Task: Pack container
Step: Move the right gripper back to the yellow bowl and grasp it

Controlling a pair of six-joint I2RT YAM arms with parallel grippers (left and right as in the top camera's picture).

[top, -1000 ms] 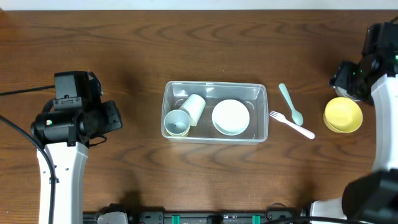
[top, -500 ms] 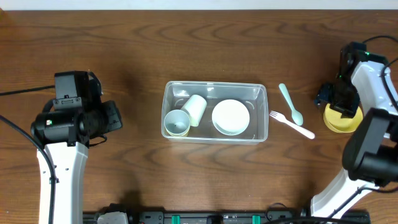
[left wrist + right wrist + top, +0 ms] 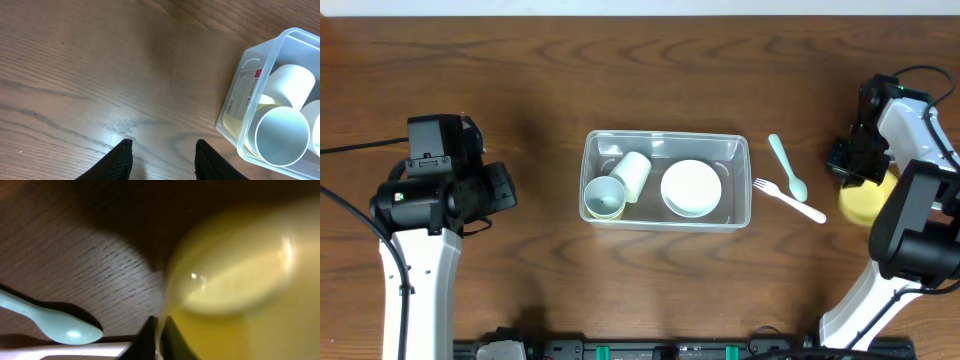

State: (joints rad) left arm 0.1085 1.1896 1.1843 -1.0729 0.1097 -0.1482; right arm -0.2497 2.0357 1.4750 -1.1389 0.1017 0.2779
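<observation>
I need to lift the yellow bowl (image 3: pixel 868 200) with my right gripper next and carry it over the fork. Then I need to lower it onto the container's white bowl (image 3: pixel 691 188), which is empty.
The clear container (image 3: pixel 665 136) stands mid-table, holding a white cup (image 3: pixel 631 172) on its side, an upright pale cup (image 3: pixel 604 197) and a white bowl (image 3: pixel 691 188). At the far right, my right gripper (image 3: pixel 847 165) is shut on the left rim of a yellow bowl (image 3: pixel 868 200). The right wrist view shows the jaws (image 3: pixel 160 320) pinching that thin rim, the yellow bowl (image 3: pixel 240 280) blurred and filling the right half of the frame. My left gripper (image 3: pixel 163 145) hangs open over bare wood left of the container (image 3: pixel 235 100), holding nothing.
A teal spoon (image 3: pixel 787 167) and a white fork (image 3: pixel 790 200) lie on the table between the container and the yellow bowl. The spoon (image 3: pixel 55 322) and fork (image 3: pixel 65 351) sit just left of the right jaws.
The right arm came down onto the yellow bowl's left rim and its jaws closed on it. The left arm has not moved.
</observation>
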